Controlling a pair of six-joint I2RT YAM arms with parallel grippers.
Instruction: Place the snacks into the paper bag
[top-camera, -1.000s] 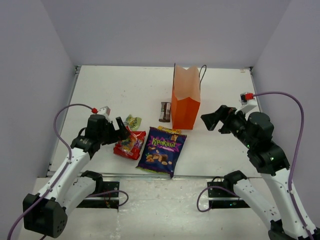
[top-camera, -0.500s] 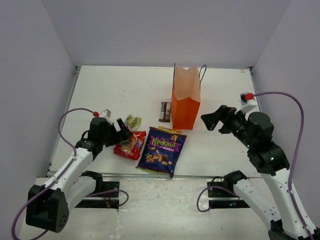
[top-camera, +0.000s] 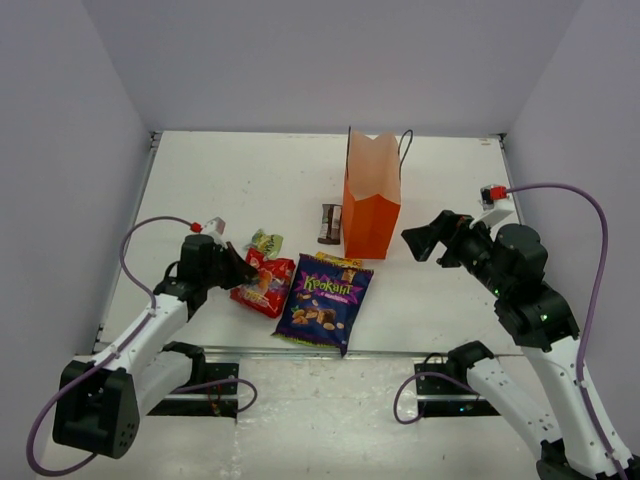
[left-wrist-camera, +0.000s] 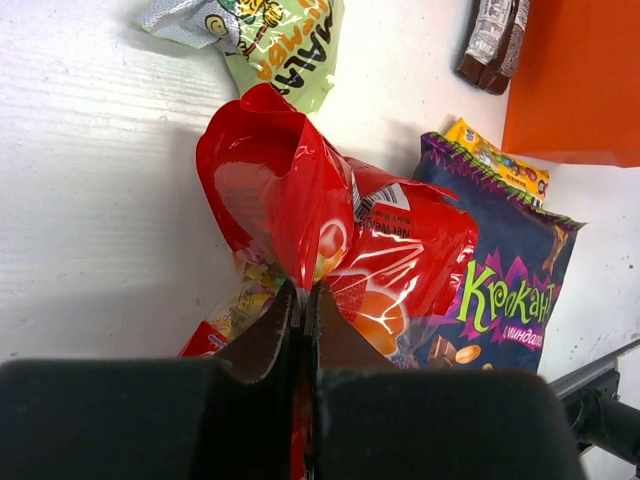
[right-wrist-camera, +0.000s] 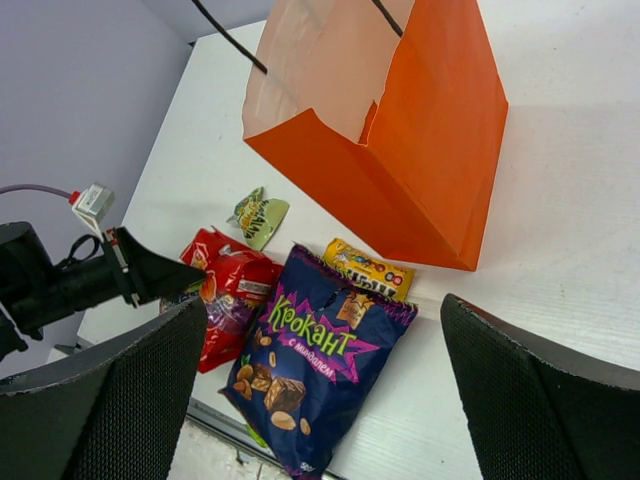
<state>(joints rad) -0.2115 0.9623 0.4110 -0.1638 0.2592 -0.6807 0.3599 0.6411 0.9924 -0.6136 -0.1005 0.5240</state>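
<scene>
I will next lift the red bag in my left gripper, swing it outward over the paper bag's opening and let it go, since that opening stands above the tabletop.
My left gripper is shut on the near left edge of the red bag, and the foil bunches up between its fingers. The large dark purple nut bag lies flat just right of it, with the small yellow pack at its far end. A tiny green-yellow wrapper lies beyond the red bag. A small brown bar rests against the left side of the upright orange paper bag. My right gripper hangs open to the right of the paper bag, holding nothing.
The paper bag's black cord handles stick up over its pale open mouth. The table's near edge runs just below the purple bag. Grey walls close in the left, right and back.
My left gripper was open over the red bag; it has come down and shut on the bag's edge. The right arm has not moved.
</scene>
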